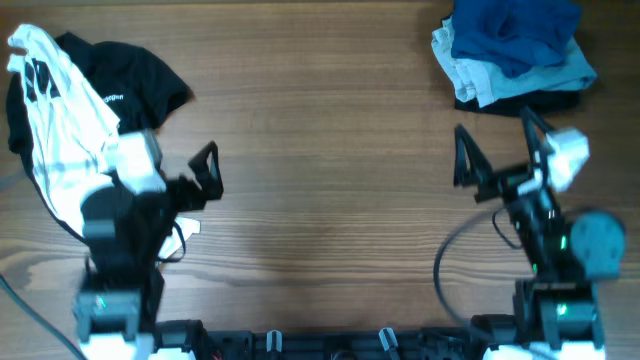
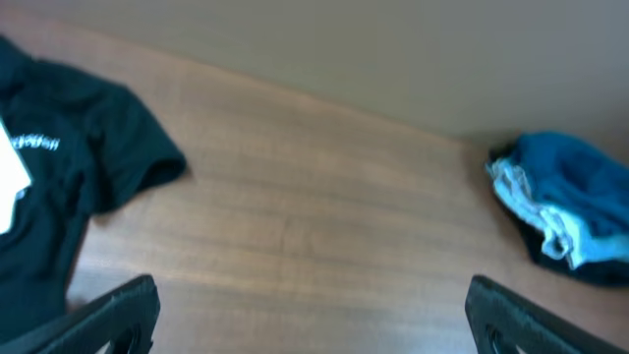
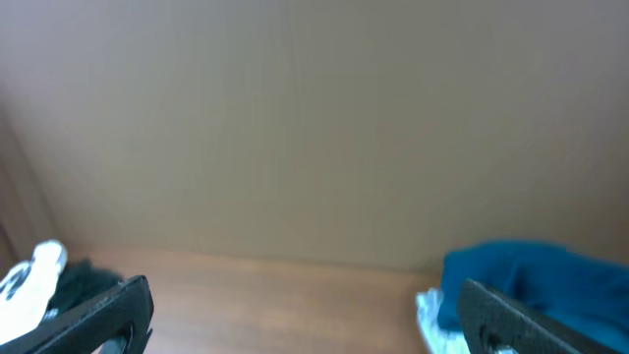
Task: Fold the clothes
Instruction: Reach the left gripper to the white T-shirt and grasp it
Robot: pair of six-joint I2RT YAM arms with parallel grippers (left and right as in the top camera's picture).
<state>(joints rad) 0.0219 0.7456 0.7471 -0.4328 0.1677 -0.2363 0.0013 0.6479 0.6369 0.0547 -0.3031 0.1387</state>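
The left gripper moves outward and down onto the white edge beside the lettering next, since the white T-shirt lies on the black shirt.
The clothes, a white T-shirt with black print, lie crumpled at the table's far left, partly on top of a black shirt. A sliver of the white T-shirt shows at the left edge of the left wrist view, and a bit of the white T-shirt shows at lower left in the right wrist view. My left gripper hovers just right of the white shirt, open and holding nothing. My right gripper stands open over bare wood at the right, also holding nothing.
A pile of blue and pale grey folded garments sits at the far right corner, just beyond the right gripper. The black shirt spreads at the far left. Bare wooden table lies between the arms.
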